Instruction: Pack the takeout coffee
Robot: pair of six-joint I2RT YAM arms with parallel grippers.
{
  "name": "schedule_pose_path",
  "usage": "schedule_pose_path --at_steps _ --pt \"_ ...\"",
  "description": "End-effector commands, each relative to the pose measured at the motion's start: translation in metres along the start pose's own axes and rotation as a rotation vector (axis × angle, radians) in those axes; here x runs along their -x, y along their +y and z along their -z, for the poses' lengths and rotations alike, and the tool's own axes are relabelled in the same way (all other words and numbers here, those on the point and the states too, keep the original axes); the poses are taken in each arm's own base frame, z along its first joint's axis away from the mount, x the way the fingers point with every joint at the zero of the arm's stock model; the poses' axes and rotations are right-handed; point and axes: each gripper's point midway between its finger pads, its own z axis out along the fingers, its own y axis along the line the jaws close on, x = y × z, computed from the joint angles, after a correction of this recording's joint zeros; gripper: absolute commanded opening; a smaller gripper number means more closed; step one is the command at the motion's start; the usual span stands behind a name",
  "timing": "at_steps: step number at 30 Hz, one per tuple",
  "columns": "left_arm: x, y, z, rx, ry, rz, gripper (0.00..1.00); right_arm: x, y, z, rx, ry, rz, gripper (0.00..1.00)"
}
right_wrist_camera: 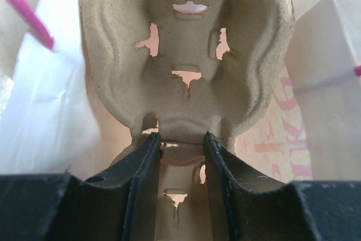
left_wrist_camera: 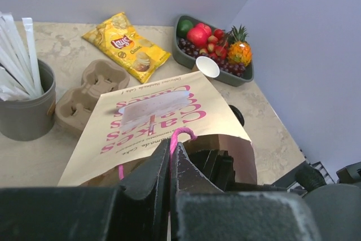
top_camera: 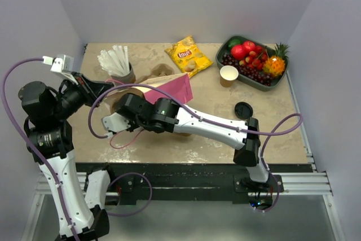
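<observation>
I will next raise my left gripper to straighten the tilted bag, then lower it over the near tabletop and release the cord, since the carrier is already inside.
The takeout coffee is out of view; only a lidless tan cup (top_camera: 228,75) (left_wrist_camera: 207,67) and a loose black lid (top_camera: 242,109) show. A tan paper bag (top_camera: 175,88) (left_wrist_camera: 152,111) with pink lettering is held tilted in the air above the table. My left gripper (top_camera: 107,87) (left_wrist_camera: 172,142) is shut on its pink cord handle (left_wrist_camera: 183,134), holding the mouth up. My right arm reaches across into the bag. Inside it, my right gripper (right_wrist_camera: 181,138) is shut on the narrow middle of a pulp cup carrier (right_wrist_camera: 186,43). The bag's wall (right_wrist_camera: 282,134) surrounds that carrier.
Another pulp carrier (left_wrist_camera: 90,88) lies on the table behind the bag. A grey cup of white straws (top_camera: 118,66) (left_wrist_camera: 25,100) stands at the back left. A yellow chips packet (top_camera: 188,55) (left_wrist_camera: 127,46) and a fruit tray (top_camera: 221,56) sit along the back.
</observation>
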Motion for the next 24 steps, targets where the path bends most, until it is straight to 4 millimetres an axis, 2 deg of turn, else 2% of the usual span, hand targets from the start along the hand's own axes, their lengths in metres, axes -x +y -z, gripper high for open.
schedule_pose_path --at_steps 1,5,7,11,15,17,18,20,22,24 --pt "0.002 0.002 0.011 0.058 -0.027 -0.091 0.00 0.004 -0.023 0.026 -0.059 -0.018 -0.066 0.00" --pt "-0.009 0.021 0.014 0.150 -0.011 -0.118 0.00 0.005 -0.029 0.041 -0.087 -0.028 -0.059 0.00" --pt "-0.008 0.021 0.016 0.160 -0.011 -0.139 0.00 0.000 -0.024 0.042 -0.078 -0.005 -0.048 0.00" --pt "0.010 0.008 0.022 0.151 -0.075 -0.200 0.00 -0.014 -0.013 0.038 -0.064 0.065 -0.029 0.00" --pt "0.030 -0.012 0.028 0.111 -0.123 -0.261 0.00 -0.017 -0.011 0.034 -0.060 0.100 -0.018 0.00" --pt "0.036 -0.015 0.030 0.119 -0.142 -0.265 0.00 -0.019 -0.009 0.032 -0.040 0.121 -0.001 0.00" --pt "0.043 -0.017 0.034 0.136 -0.164 -0.274 0.00 -0.014 -0.015 0.038 -0.050 0.100 -0.011 0.00" --pt "0.049 -0.009 0.037 0.201 -0.198 -0.275 0.00 -0.008 -0.016 0.046 -0.023 0.060 -0.023 0.00" --pt "0.049 0.000 0.038 0.239 -0.203 -0.272 0.00 0.001 -0.025 0.059 -0.040 -0.007 -0.055 0.00" --pt "0.046 0.006 0.037 0.254 -0.192 -0.276 0.00 0.000 -0.029 0.070 -0.056 -0.033 -0.066 0.00"
